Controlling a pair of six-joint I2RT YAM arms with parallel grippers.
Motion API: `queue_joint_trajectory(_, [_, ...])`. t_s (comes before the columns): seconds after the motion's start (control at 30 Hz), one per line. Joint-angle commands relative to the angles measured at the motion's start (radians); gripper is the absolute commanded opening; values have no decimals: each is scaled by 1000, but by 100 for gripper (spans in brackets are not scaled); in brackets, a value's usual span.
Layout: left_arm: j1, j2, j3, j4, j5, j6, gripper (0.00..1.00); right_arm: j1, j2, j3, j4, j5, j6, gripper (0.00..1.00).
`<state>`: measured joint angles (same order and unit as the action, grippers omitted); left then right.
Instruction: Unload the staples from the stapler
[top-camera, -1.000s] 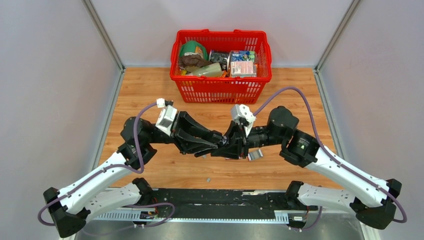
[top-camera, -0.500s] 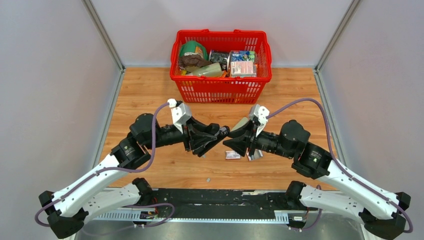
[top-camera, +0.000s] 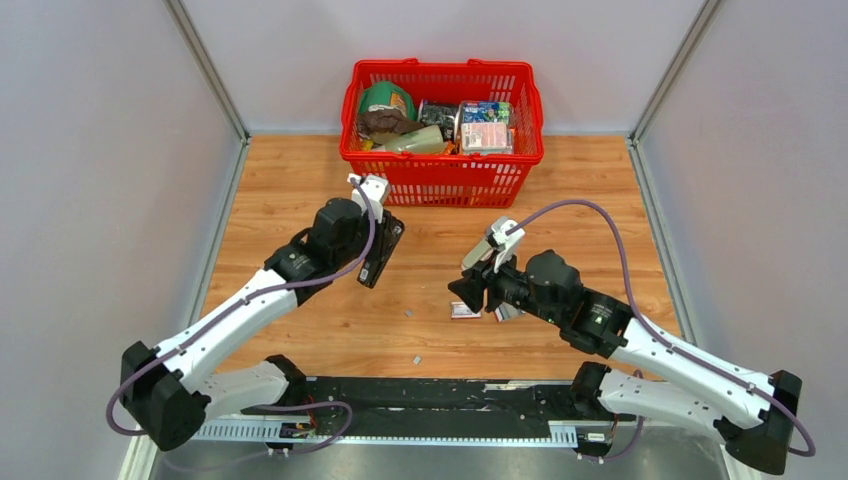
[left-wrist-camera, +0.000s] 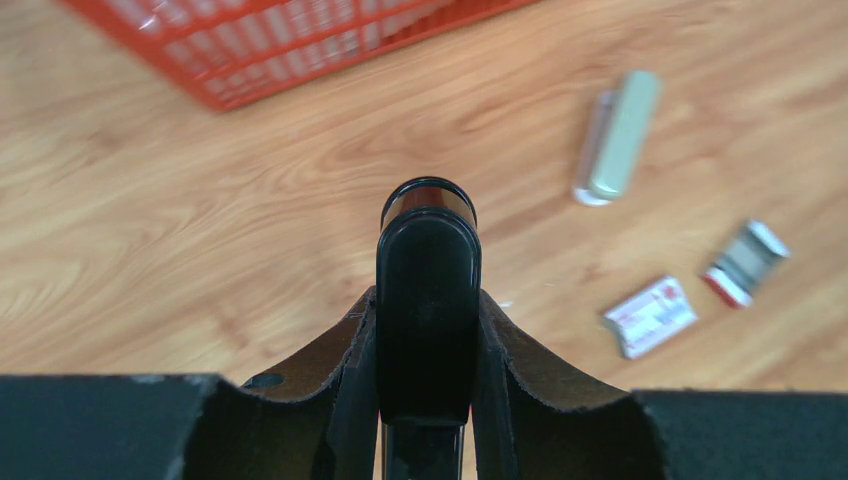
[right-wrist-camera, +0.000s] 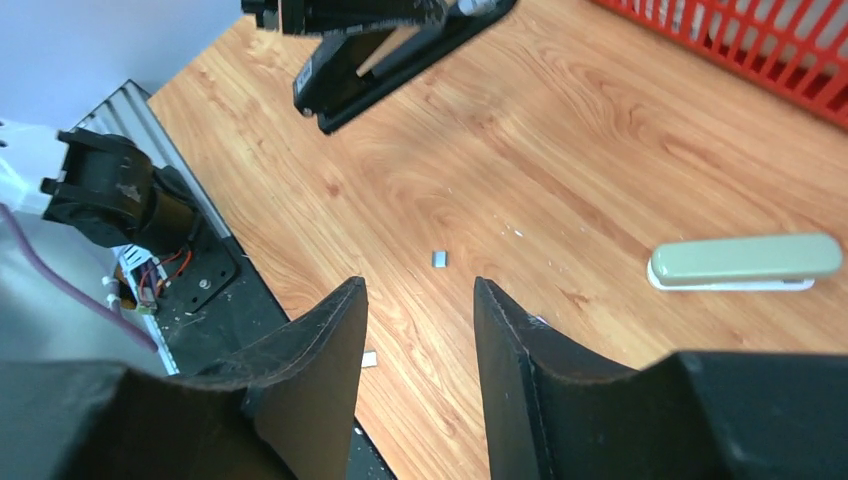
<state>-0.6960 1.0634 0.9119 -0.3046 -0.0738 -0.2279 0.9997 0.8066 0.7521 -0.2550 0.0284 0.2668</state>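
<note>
I should next move my left gripper to the left in the top view, turning the slim black stapler, then lower it onto empty wood below the basket (left-wrist-camera: 262, 268).
My left gripper (top-camera: 388, 238) is shut on the slim black stapler (top-camera: 372, 268) and holds it above the table, just in front of the red basket. In the left wrist view the stapler's rounded end (left-wrist-camera: 428, 250) sticks out between my fingers (left-wrist-camera: 340, 350). It also shows at the top of the right wrist view (right-wrist-camera: 390, 60), and looks hinged open there. My right gripper (top-camera: 462, 292) is open and empty at mid-table; its jaws (right-wrist-camera: 418, 285) stand apart over bare wood. Small loose staple pieces (right-wrist-camera: 439, 259) lie on the table.
A red basket (top-camera: 440, 178) full of packets stands at the back. A pale green stapler (right-wrist-camera: 745, 262) lies on the table by my right gripper. Two small labelled boxes (left-wrist-camera: 650, 315) (left-wrist-camera: 745, 262) lie near it. A black rail (top-camera: 430, 395) runs along the near edge.
The two grippers, together at mid-table a second ago, have parted. My left arm swung back towards the basket with the black stapler. My right arm drew back to the right, open.
</note>
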Motion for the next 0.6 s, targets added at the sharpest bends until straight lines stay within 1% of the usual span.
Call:
queue_joint_trajectory(0.0, [81,64,38,32,-164,-47,0,4,22,-25,71,76,69,47])
queue_joint_trajectory(0.17, [174,171,9,82,-179,-63,0,4,51,-53,105,87,115,52])
queue_joint_trajectory(0.3, [255,270,-10,133,-126,-99,0,5,71,-69,126,64,143,53])
queue_joint_trajectory(0.4, [300,354,2,140,-95,-111,0,4,83,-77,135,45,152,54])
queue_joint_trajectory(0.47, [319,394,13,142,-89,-106,3,4,86,-82,134,38,152,55])
queue_joint_trajectory(0.57, [329,437,7,171,-90,-108,13,4,85,-89,134,47,147,56])
